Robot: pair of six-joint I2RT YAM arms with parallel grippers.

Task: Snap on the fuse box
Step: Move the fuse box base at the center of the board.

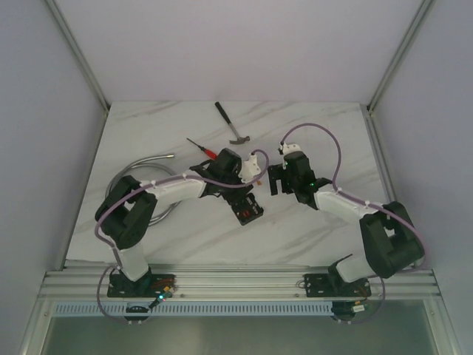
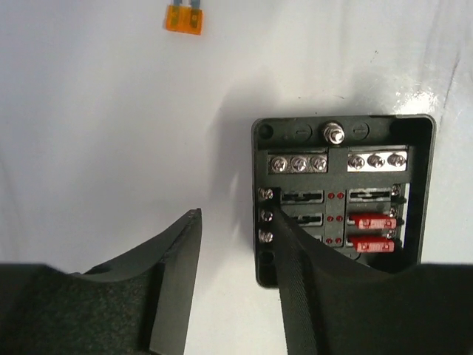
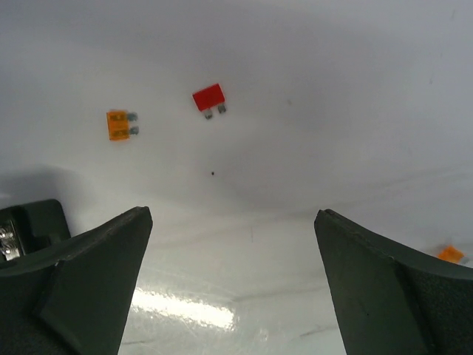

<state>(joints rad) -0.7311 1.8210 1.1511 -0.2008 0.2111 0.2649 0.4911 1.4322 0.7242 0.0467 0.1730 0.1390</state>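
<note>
I will move my right gripper outward and down, since the loose red fuse lies on bare tabletop outward of my open fingers, and close on its red body (image 3: 208, 97).
The fuse box (image 2: 344, 185) lies face up on the white table, a black square box with screw terminals and two red fuses in its lower right slots. In the top view the fuse box (image 1: 247, 211) sits at mid-table between the two arms. My left gripper (image 2: 236, 222) hangs just over its left side, open, with only bare table between the fingers; the right finger (image 2: 295, 281) covers the box's lower left edge. My right gripper (image 3: 230, 218) stands wide open over bare table to the right of the box, holding nothing.
Loose fuses lie about: an orange fuse (image 2: 183, 18), a red fuse (image 3: 209, 98), another orange one (image 3: 118, 124) and a third (image 3: 449, 254). A hammer (image 1: 235, 126), a red-handled screwdriver (image 1: 201, 148) and a metal hose (image 1: 148, 166) lie farther back.
</note>
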